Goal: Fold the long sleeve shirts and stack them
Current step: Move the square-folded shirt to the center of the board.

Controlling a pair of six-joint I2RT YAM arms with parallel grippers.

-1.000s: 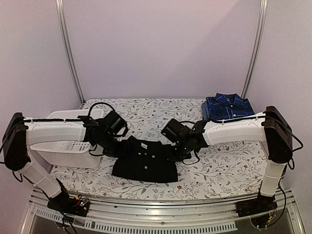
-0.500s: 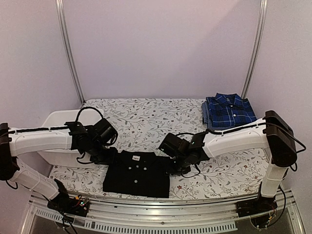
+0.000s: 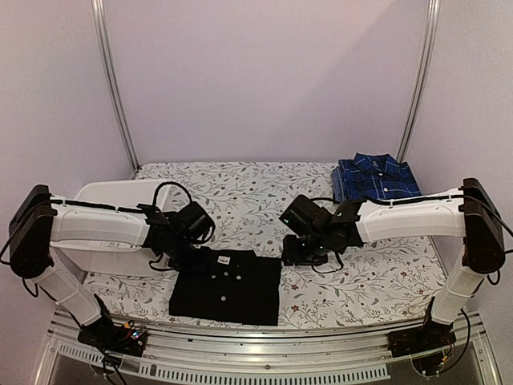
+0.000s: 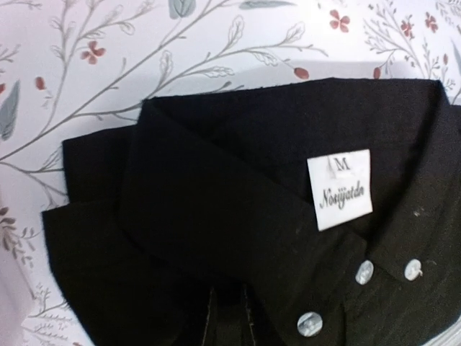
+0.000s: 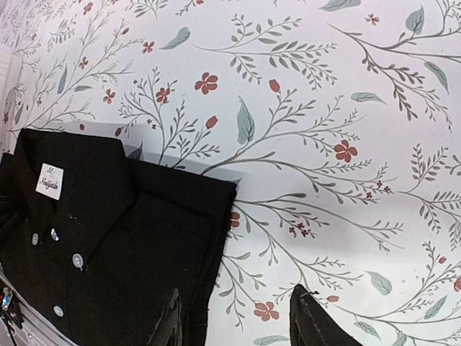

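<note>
My right gripper swings outward, to its right in the top view, to the plaid shirt's nearest side edge [image 3: 337, 189] next, then lowers and closes.
The black long sleeve shirt [image 3: 226, 285] lies folded flat near the table's front edge, collar and white label [image 4: 338, 189] towards the back. The blue plaid long sleeve shirt [image 3: 377, 176] lies folded at the back right. My left gripper [image 3: 186, 255] hangs low over the black shirt's left collar side. Its dark fingers [image 4: 227, 324] stand close together against the black cloth [image 4: 216, 216], and a grip cannot be made out. My right gripper [image 5: 241, 324] is open just off the shirt's right edge [image 5: 216, 238], one fingertip over the cloth, the other over the tablecloth. It holds nothing.
A white plastic basket [image 3: 104, 196] stands at the left behind the left arm. The floral tablecloth [image 3: 240, 188] covers the table. Metal posts rise at the back corners.
A second ago both grippers held the black shirt raised; it now lies flat and squared. Both let go; the right gripper has drawn back up and to the right, and the left fingers have opened slightly.
</note>
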